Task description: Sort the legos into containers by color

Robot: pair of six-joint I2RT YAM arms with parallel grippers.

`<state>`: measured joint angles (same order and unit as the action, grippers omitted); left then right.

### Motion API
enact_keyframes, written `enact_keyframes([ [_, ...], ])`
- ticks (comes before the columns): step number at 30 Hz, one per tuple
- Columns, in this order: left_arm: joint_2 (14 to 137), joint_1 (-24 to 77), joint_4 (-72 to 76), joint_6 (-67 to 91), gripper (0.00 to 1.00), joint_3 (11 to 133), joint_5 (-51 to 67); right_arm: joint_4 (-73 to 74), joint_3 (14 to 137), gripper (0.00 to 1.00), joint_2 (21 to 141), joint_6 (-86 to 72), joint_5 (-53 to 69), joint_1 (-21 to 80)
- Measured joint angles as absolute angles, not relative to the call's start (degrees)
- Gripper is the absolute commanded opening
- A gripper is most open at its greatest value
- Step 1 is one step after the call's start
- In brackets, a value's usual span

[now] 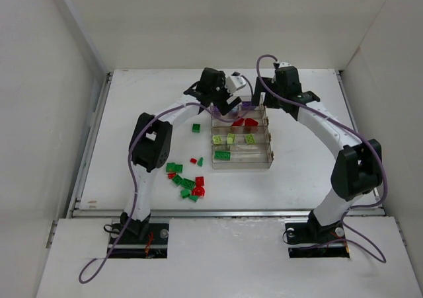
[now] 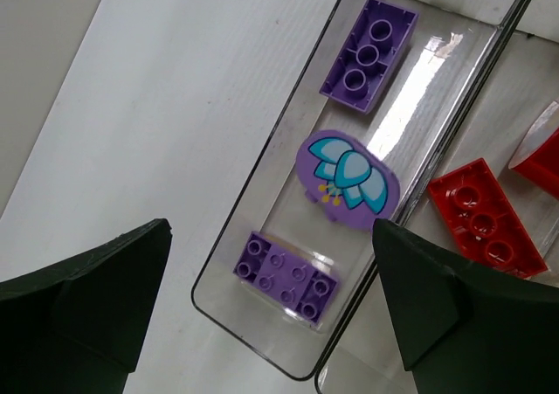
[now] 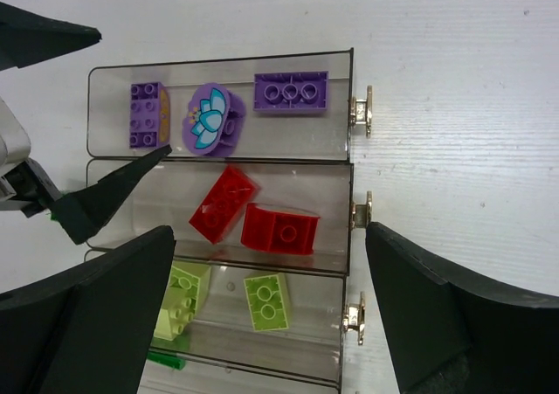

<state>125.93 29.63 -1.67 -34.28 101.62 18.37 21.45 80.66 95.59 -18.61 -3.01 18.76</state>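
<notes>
The robot's right gripper has to move across the tray (image 1: 270,156) and down onto the lone dark green brick, since that brick is below it, to its left in the top view.
The clear four-compartment tray (image 1: 270,156) lies mid-table. Its far compartment holds three purple legos: a flat brick (image 2: 286,276), a flower-printed piece (image 2: 348,178) and another brick (image 2: 368,53). Two red pieces (image 3: 278,228) fill the second compartment, lime ones (image 3: 265,301) the third, and one dark green brick (image 1: 222,155) the nearest. My left gripper (image 2: 271,315) hangs open over the purple compartment's left end (image 1: 223,106), holding nothing. My right gripper (image 3: 279,320) is open and empty above the tray's right side (image 1: 262,101).
Loose dark green and red legos (image 1: 186,179) lie scattered left of the tray's near corner. One more dark green brick (image 1: 196,128) sits alone further back. White walls enclose the table on three sides. The left gripper's finger (image 3: 113,193) shows in the right wrist view.
</notes>
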Motion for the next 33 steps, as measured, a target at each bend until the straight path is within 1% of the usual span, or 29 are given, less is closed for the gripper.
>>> enact_keyframes([
  [4, 123.2, 29.65, -3.68, -32.67, 1.0, 100.84, 15.94, 21.47, 80.71, 0.95, 95.57, -18.0, -4.1, 19.18],
  [6, 120.2, 29.63, -6.13, -29.28, 1.0, 100.86, 12.97, 21.82, 81.01, 0.95, 95.55, -17.43, -5.98, 20.36],
  [10, 111.09, 28.45, -11.88, -20.05, 1.0, 100.92, 3.77, 23.53, 84.75, 0.95, 95.64, -15.81, -10.13, 26.26],
  [13, 103.57, 25.08, -16.73, -11.09, 1.0, 100.82, -7.25, 23.83, 90.32, 0.95, 96.92, -14.94, -11.22, 32.45],
  [15, 98.8, 20.53, -20.84, -3.55, 1.0, 99.48, -14.0, 23.97, 96.33, 0.95, 100.07, -14.74, -11.11, 36.21],
  [17, 94.76, 14.87, -23.27, 2.35, 1.0, 95.35, -18.76, 24.1, 102.32, 0.95, 104.31, -14.87, -10.79, 39.2],
  [20, 90.06, 5.85, -25.28, 7.92, 1.0, 83.92, -22.94, 25.45, 111.18, 0.95, 112.4, -15.35, -10.66, 42.46],
  [22, 88.95, 2.02, -27.31, 9.26, 1.0, 77.21, -24.51, 27.86, 117.69, 0.95, 119.09, -16.29, -10.52, 43.83],
  [24, 88.62, 0.73, -28.69, 9.85, 1.0, 73.1, -25.34, 29.91, 122.67, 0.95, 125.21, -17.61, -10.07, 44.77],
  [27, 87.44, 1.17, -29.17, 9.96, 1.0, 71.29, -25.65, 33.01, 126.93, 0.95, 132.64, -19.79, -9.52, 45.17],
  [30, 84.6, 1.76, -27.4, 9.89, 1.0, 71.29, -26.96, 36.03, 129.34, 0.95, 137.67, -21.34, -10.46, 45.1],
  [33, 81.78, 2.24, -25.74, 9.89, 1.0, 71.31, -28.67, 37.34, 130.15, 0.95, 140.14, -22.26, -12.29, 45.08],
])
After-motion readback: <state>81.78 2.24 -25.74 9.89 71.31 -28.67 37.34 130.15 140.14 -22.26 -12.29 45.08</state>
